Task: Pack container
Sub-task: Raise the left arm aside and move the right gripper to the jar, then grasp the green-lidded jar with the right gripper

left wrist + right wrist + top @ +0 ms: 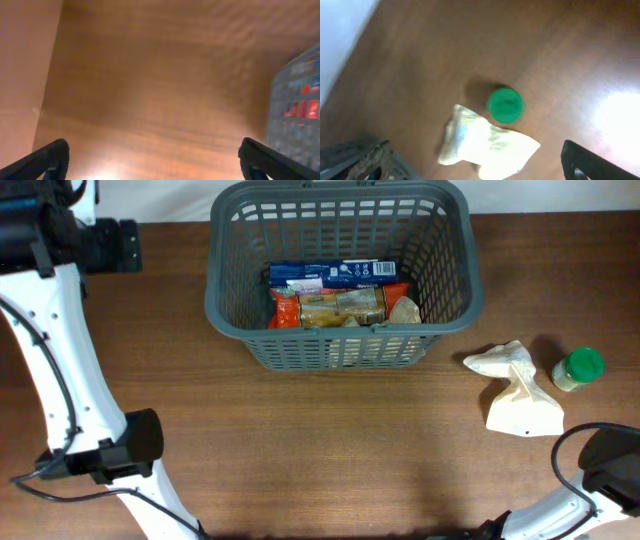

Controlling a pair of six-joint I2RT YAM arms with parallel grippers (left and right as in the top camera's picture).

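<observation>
The green-lidded jar stands on the tabletop below my open right gripper and is still outside the container, so my right gripper will go down around that jar next.
The dark grey slotted container stands at the back middle of the wooden table. In it lie a blue box, orange packets and other wrapped goods. A sliver of the container shows in the left wrist view and in the right wrist view. My left gripper is open and empty above bare table, left of the container. My right gripper is open and empty, with both fingers showing. It hangs above a white bag and a green-lidded jar.
The white crumpled bag and the green-lidded jar sit on the table right of the container. The left arm runs along the left side. The right arm is at the front right corner.
</observation>
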